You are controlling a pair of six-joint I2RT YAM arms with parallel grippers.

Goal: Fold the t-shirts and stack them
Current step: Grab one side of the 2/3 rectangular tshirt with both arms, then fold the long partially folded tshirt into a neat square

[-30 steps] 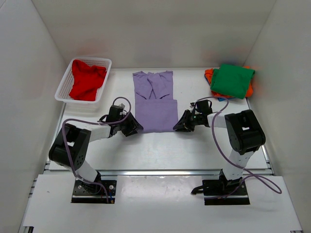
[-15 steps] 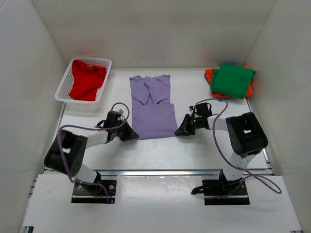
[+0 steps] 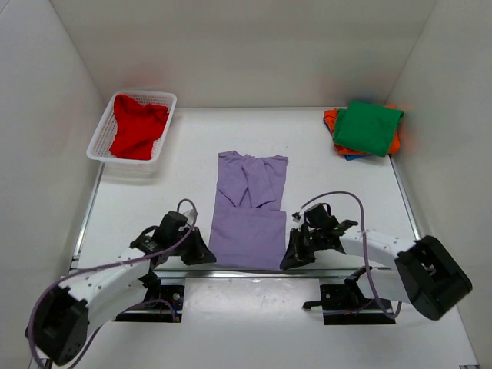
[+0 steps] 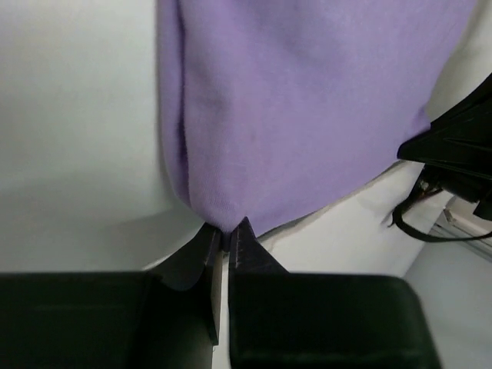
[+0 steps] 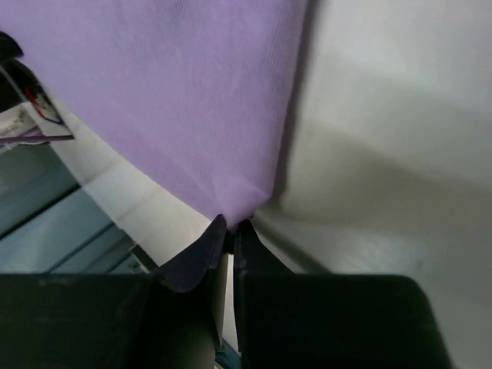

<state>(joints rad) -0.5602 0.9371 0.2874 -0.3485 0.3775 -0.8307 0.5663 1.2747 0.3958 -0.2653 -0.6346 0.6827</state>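
Observation:
My left gripper raises the hem next, carries it outward and releases it at the shirt's far corner nearest the basket, which halves the shirt's length.
The lavender-purple t-shirt (image 3: pixel 250 207) lies lengthwise on the table, sleeves folded in, its hem at the near edge. My left gripper (image 3: pixel 206 257) is shut on its near left corner (image 4: pixel 223 219). My right gripper (image 3: pixel 286 261) is shut on its near right corner (image 5: pixel 234 207). The red t-shirt (image 3: pixel 137 127) lies in the white mesh basket (image 3: pixel 104 131) at the back left. A folded green t-shirt (image 3: pixel 367 127) tops the stack at the back right, with orange (image 3: pixel 330 119) and blue (image 3: pixel 352 157) edges showing under it.
White walls close in the table on three sides. The table's near edge and metal rail (image 3: pixel 254 273) run right under both grippers. The arm bases (image 3: pixel 146 300) sit below that edge.
Both grippers have pulled the purple shirt toward the near edge of the table; it has slid from mid-table to the front, and both arms are drawn back low.

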